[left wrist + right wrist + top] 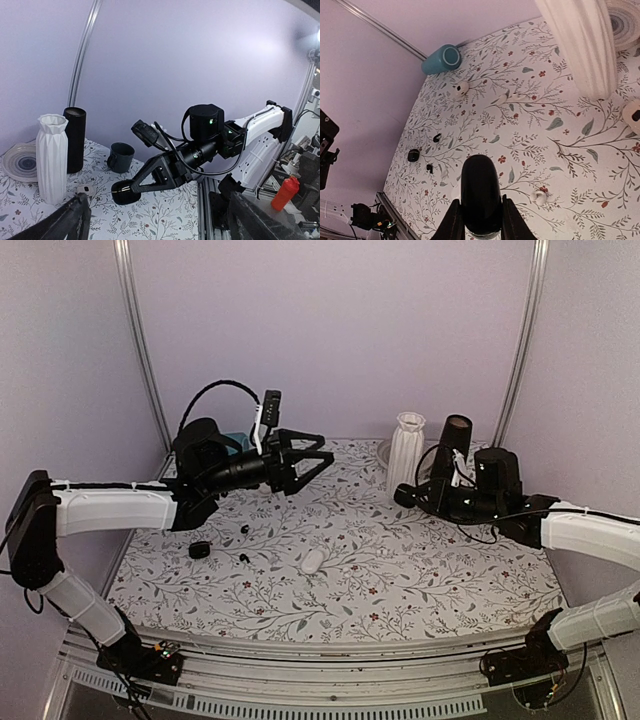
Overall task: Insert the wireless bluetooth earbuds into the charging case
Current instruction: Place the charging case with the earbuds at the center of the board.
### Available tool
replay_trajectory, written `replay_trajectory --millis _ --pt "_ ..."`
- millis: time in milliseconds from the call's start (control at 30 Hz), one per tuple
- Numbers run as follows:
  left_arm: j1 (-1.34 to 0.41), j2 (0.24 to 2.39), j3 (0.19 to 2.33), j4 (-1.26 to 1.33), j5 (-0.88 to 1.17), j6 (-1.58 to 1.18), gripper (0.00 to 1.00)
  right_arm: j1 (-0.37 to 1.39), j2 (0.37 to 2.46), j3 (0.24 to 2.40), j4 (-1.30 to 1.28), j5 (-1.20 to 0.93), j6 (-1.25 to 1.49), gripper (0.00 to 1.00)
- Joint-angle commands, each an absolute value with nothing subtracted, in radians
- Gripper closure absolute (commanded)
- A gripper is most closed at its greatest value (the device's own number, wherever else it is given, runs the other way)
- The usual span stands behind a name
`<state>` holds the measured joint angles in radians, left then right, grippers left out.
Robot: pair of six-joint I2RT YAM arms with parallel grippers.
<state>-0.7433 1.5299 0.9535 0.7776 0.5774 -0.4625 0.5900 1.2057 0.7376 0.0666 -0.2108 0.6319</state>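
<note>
My right gripper is about to go down and toward the right in the top view, onto bare table by the black cylinder, because the case is hanging in the air.
Two tiny black earbuds [244,529] [243,556] lie apart on the floral table at the left; they also show in the right wrist view [436,137] [429,168]. My right gripper [405,495] [480,220] is shut on a glossy black charging case [480,192], held above the table's middle right. The left wrist view shows that case [125,192] in the right gripper's fingers. My left gripper [322,450] [157,212] is open and empty, raised high above the table and pointing toward the right arm.
A small black round object [199,550] [413,155] lies near the earbuds. A white case [313,560] lies mid-table. A white vase [405,448], a black cylinder [455,440], a plate [20,162], a dark cup [121,157] and a lying teal cup [442,59] stand along the back.
</note>
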Motion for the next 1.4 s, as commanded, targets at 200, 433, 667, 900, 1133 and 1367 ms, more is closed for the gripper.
replay_trajectory --millis 200,433,667,900,1133,1367 --pt "-0.727 1.506 0.952 0.742 0.580 -0.422 0.04 0.417 1.249 0.630 0.064 -0.174 0.742 0.96" --pt "-0.725 1.498 0.953 0.733 0.573 -0.421 0.04 0.320 1.372 0.608 0.080 -0.169 0.757 0.96" --pt "-0.725 1.480 0.948 0.721 0.559 -0.419 0.04 0.274 1.486 0.612 0.122 -0.173 0.759 0.96" --pt "-0.726 1.468 0.942 0.705 0.551 -0.415 0.04 0.254 1.531 0.612 0.125 -0.180 0.761 0.91" --pt "-0.726 1.471 0.947 0.704 0.551 -0.419 0.04 0.250 1.529 0.616 0.083 -0.179 0.751 0.67" --pt "-0.725 1.477 0.948 0.710 0.556 -0.426 0.04 0.250 1.501 0.619 0.038 -0.155 0.729 0.50"
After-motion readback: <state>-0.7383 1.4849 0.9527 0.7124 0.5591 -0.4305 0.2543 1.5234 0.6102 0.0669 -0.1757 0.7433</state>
